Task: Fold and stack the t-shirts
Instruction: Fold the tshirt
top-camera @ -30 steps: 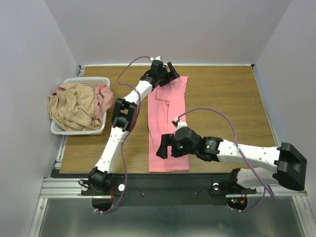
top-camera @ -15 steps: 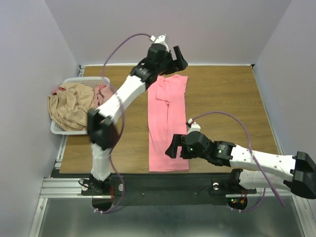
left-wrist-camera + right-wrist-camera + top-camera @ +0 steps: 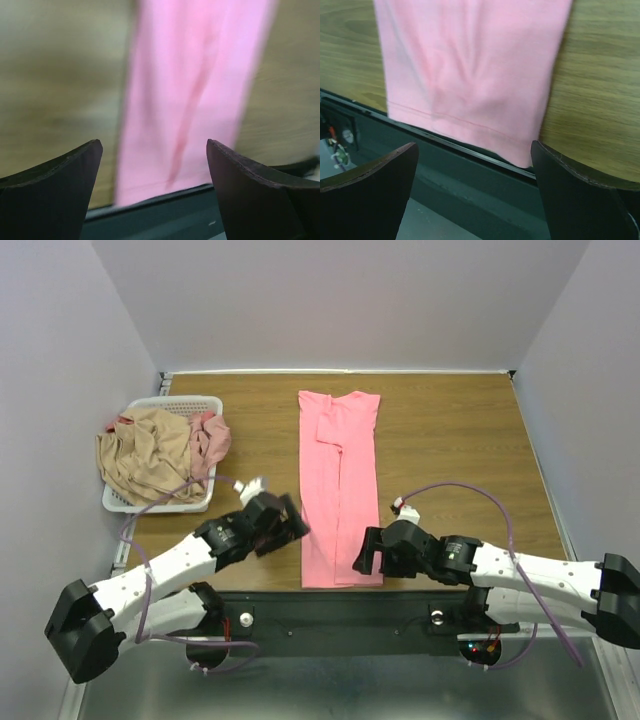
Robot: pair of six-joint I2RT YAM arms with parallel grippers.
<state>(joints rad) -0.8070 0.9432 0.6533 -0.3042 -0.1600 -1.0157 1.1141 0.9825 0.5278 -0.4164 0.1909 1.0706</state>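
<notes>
The right gripper is already open over one corner of the hem, so my left gripper should next move back and down onto the hem's other corner, on the basket side.
A salmon-pink t-shirt (image 3: pixel 340 480) lies flat on the wooden table, folded lengthwise into a long narrow strip, its hem at the near edge. My left gripper (image 3: pixel 293 524) hovers open just left of the strip's near end, nothing between its fingers. The right gripper (image 3: pixel 364 559) is open over the hem's right corner. The left wrist view shows the blurred pink t-shirt (image 3: pixel 190 90) ahead of the open left gripper (image 3: pixel 155 200). In the right wrist view the hem of the pink t-shirt (image 3: pixel 470 65) overlaps the table's edge, beyond the open right gripper (image 3: pixel 475 195). A tan-beige t-shirt (image 3: pixel 145 455) and a dusty pink t-shirt (image 3: pixel 208 438) lie crumpled in the basket.
A white slatted basket (image 3: pixel 165 505) stands at the table's left side. The dark metal rail (image 3: pixel 330 612) runs along the near edge below the shirt's hem. Pale grey walls close in the table on three sides.
The left arm has swung back from the shirt's far end to the near edge, left of the hem. The right gripper has drifted slightly right and nearer, to the hem's right corner.
</notes>
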